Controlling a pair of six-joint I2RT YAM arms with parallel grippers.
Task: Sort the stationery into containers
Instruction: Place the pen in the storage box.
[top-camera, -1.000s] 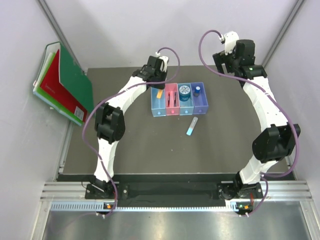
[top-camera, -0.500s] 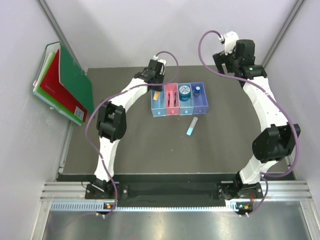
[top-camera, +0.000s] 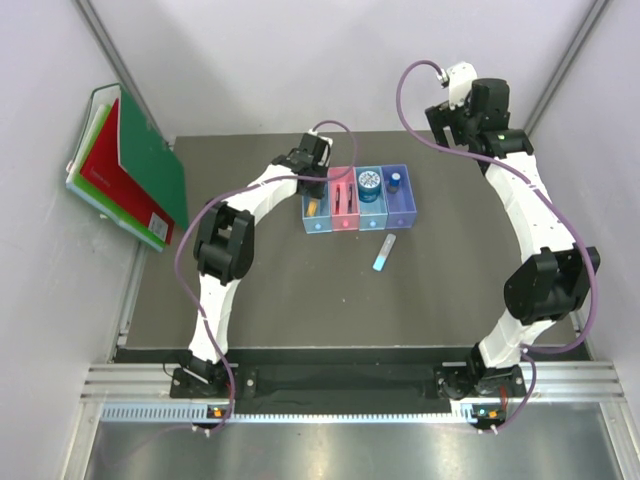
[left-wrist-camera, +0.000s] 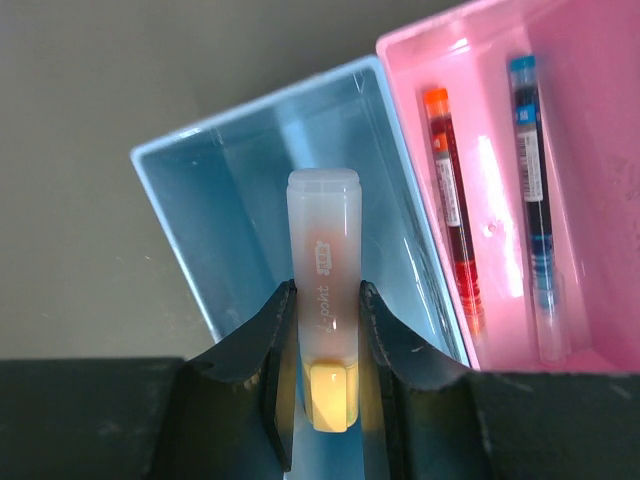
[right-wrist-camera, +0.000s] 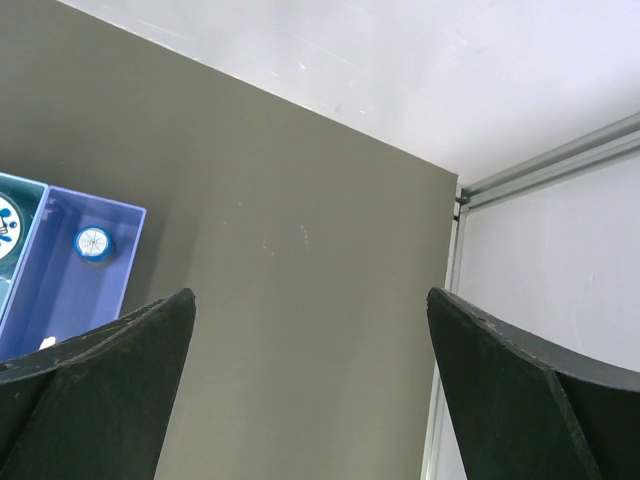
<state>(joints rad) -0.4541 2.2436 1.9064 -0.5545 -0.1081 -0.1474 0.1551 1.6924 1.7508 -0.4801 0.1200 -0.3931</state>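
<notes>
My right gripper should go down next, back and to the left in the top view, to the stick outside the bins and onto its light-blue end (top-camera: 379, 264).
Four joined bins stand mid-table: light blue (top-camera: 316, 218), pink (top-camera: 344, 216), blue (top-camera: 372, 208), violet (top-camera: 401, 208). My left gripper (top-camera: 306, 166) is shut on the yellow-pink stick (left-wrist-camera: 324, 240), which it holds lengthwise inside the light-blue bin (left-wrist-camera: 235, 200). The red-black pen (left-wrist-camera: 452, 210) and the blue pen (left-wrist-camera: 530, 190) lie in the pink bin (left-wrist-camera: 590, 120). The round blue tin (top-camera: 369, 180) is in the blue bin and the blue-capped bottle (top-camera: 395, 181) in the violet one. The light-blue stick (top-camera: 384, 253) lies on the mat in front of the bins. My right gripper (right-wrist-camera: 312, 330) is open and empty, raised at the back right. I see no eraser.
Green and red folders (top-camera: 135, 170) lean against the left wall. The right wrist view shows the violet bin (right-wrist-camera: 50, 300) with the bottle (right-wrist-camera: 92, 243), the dark mat and the right wall's frame post (right-wrist-camera: 445, 330).
My left gripper has moved forward and down with the yellow-pink stick, which now lies further along the light-blue bin. The right arm has not moved.
</notes>
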